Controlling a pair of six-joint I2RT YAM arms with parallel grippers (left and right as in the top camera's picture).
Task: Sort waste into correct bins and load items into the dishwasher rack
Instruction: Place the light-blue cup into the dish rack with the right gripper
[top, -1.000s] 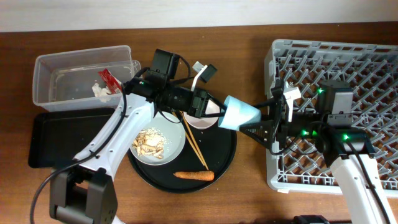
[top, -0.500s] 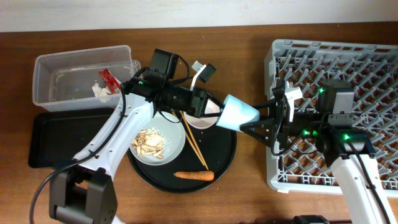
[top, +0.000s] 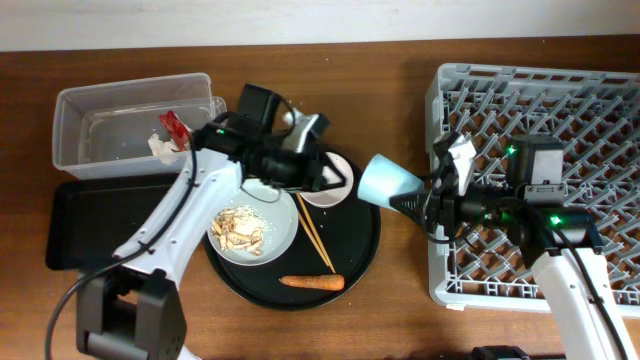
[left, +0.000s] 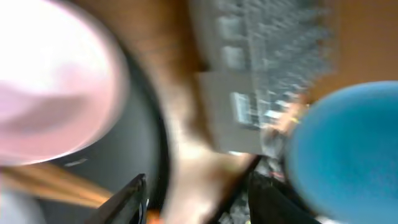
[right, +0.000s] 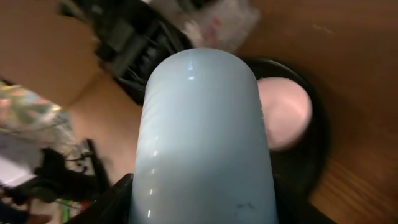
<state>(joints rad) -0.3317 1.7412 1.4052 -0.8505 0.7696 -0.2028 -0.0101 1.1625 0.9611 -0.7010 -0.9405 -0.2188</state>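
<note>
I need to move my right gripper to the right in the overhead view, lower it and release the cup (top: 388, 180), since the rack's empty near side is below it there.
The light-blue cup (top: 388, 180) hangs on its side between the round black tray and the dishwasher rack (top: 560, 120). My right gripper (top: 418, 203) is shut on it, and the cup (right: 205, 137) fills the right wrist view between the dark fingers (right: 117, 200). Over the whitish-pink bowl (top: 335, 182) my left gripper (top: 322, 172) stands open and holds nothing. Its blurred wrist view shows the bowl (left: 56, 93), the cup (left: 342, 143) and empty space between its fingers (left: 134, 199). The plate (top: 270, 205) carries beige scraps (top: 240, 228). Chopsticks (top: 315, 235) and the carrot (top: 312, 282) lie on the tray.
The round black tray (top: 362, 250) holds the bowl, plate, chopsticks and carrot. A clear tub (top: 120, 100) at the back left contains the red wrapper (top: 177, 127) and white tissue (top: 160, 146). A shallow black tray (top: 95, 215) lies in front of it.
My left gripper has let go of the cup and drawn back left over the bowl. The right gripper has closed on the cup and shifted it slightly right.
</note>
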